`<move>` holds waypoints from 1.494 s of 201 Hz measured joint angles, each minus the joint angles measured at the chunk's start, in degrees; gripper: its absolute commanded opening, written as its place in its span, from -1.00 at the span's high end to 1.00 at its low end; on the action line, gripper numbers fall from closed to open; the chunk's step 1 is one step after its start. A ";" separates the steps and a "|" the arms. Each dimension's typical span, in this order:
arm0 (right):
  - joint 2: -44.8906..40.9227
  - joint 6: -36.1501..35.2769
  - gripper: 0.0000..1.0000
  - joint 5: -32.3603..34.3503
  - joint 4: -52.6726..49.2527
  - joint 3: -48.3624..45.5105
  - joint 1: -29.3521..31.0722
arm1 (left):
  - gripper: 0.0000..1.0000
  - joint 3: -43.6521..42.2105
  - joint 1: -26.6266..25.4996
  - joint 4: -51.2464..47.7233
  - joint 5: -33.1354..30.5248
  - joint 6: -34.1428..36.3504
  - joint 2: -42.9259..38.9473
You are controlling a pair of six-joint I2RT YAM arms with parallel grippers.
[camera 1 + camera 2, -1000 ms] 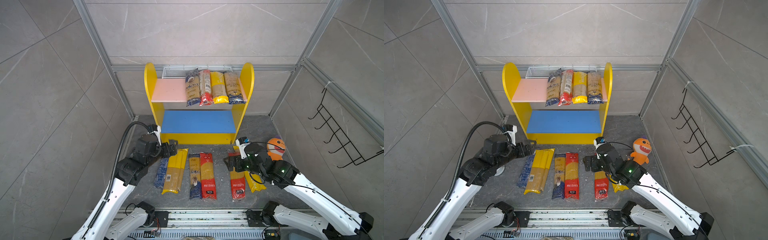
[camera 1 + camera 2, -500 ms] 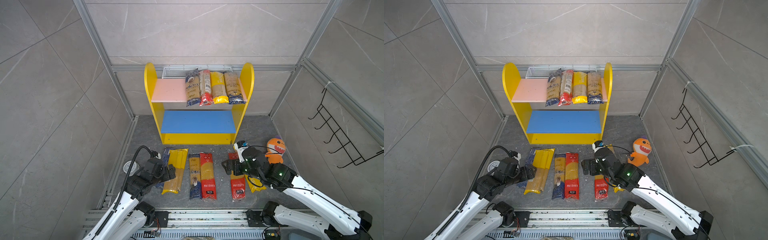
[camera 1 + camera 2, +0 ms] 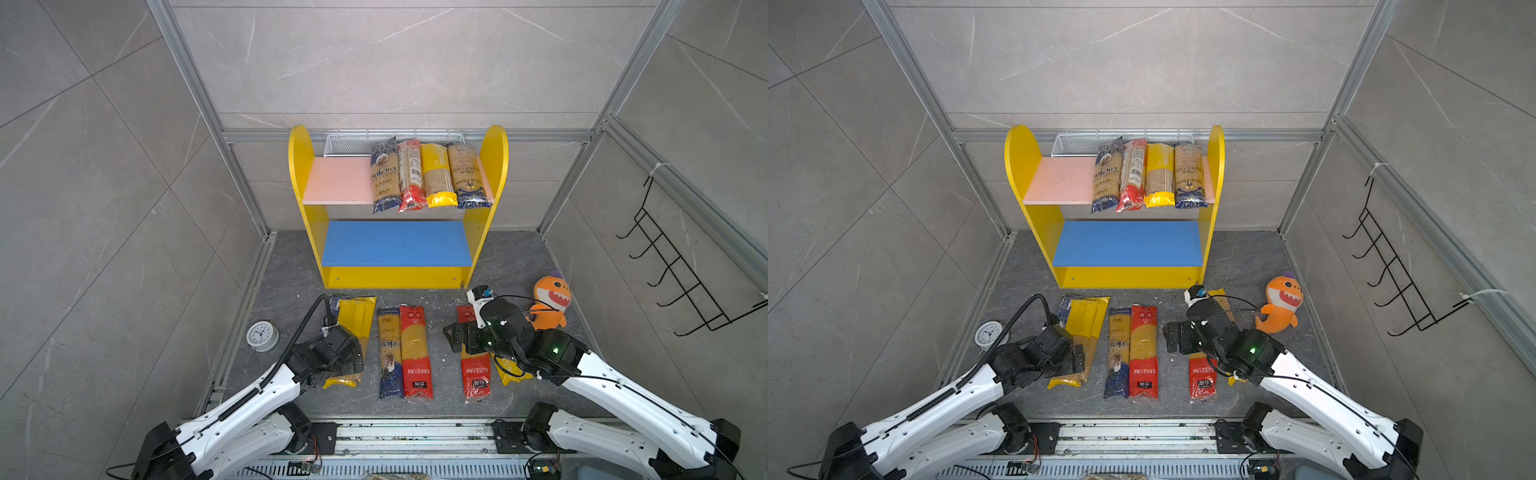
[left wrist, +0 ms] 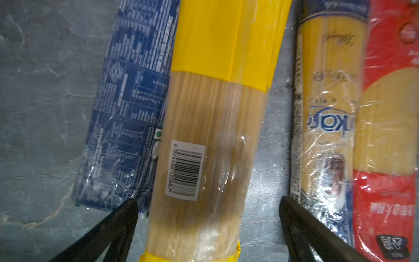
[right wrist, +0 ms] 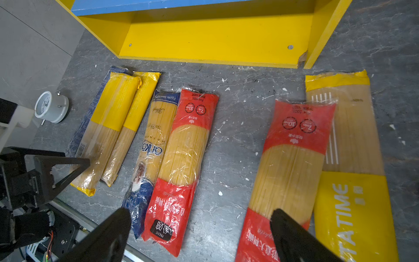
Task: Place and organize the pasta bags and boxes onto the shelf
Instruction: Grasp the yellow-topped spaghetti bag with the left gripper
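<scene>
My left gripper needs to go down onto the near part of the yellow-ended bag (image 3: 345,378) (image 4: 195,222) and close, because that part of the bag is just below it, between the open fingers.
The shelf (image 3: 299,166) has four pasta bags (image 3: 432,174) side by side on the right of its pink upper board (image 3: 336,183); its blue lower board (image 3: 395,243) is bare. On the floor lie a dark blue pack (image 4: 127,102), yellow-ended bags (image 3: 357,320), a navy-ended bag (image 3: 388,349), two red bags (image 3: 413,349) (image 3: 473,374) and a wide yellow bag (image 5: 349,158). My left gripper (image 4: 207,200) is open, low, its fingers either side of a yellow-ended bag (image 4: 210,127). My right gripper (image 5: 199,213) hangs open over the floor between the red bags.
An orange plush shark (image 3: 550,301) sits at the right of the floor and a white alarm clock (image 3: 262,336) at the left. A white wire-mesh basket (image 3: 353,143) stands behind the shelf. A black wire rack (image 3: 681,274) hangs on the right wall.
My left arm has dropped and drawn back from near the shelf to low over the yellow-ended bag. The right gripper has shifted slightly toward the front. Both grippers have stayed open about as wide.
</scene>
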 measured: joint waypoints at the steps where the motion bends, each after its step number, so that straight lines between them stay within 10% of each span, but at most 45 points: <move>1: 0.00 0.00 -0.99 0.00 -0.02 0.00 0.00 | -1.00 -0.07 -0.02 0.02 -0.07 -0.07 0.11; 88: -0.02 -1.97 -0.99 0.42 -0.02 -1.29 0.00 | -0.88 -2.62 -1.46 5.77 -2.99 -3.43 11.10; 116: -0.28 -2.05 -0.99 0.63 -0.07 -1.55 0.00 | -0.27 -1.95 -1.99 6.19 -3.37 -3.52 12.39; 140: -1.36 -2.34 -0.99 0.92 -0.09 -1.55 0.00 | 0.64 -1.79 -2.19 6.10 -4.07 -3.02 10.82; 166: -1.95 -2.36 -0.99 1.22 -0.11 -1.55 0.00 | 1.00 -1.66 -2.03 5.55 -3.48 -3.65 7.06; 247: -2.36 -2.32 -0.99 0.96 -0.09 -1.55 0.00 | 1.00 1.97 -2.05 -5.92 0.48 -2.03 -1.81; 300: -2.78 -2.14 -0.99 0.15 -0.22 -1.33 0.00 | 1.00 19.21 -2.08 -18.38 0.52 3.10 -11.10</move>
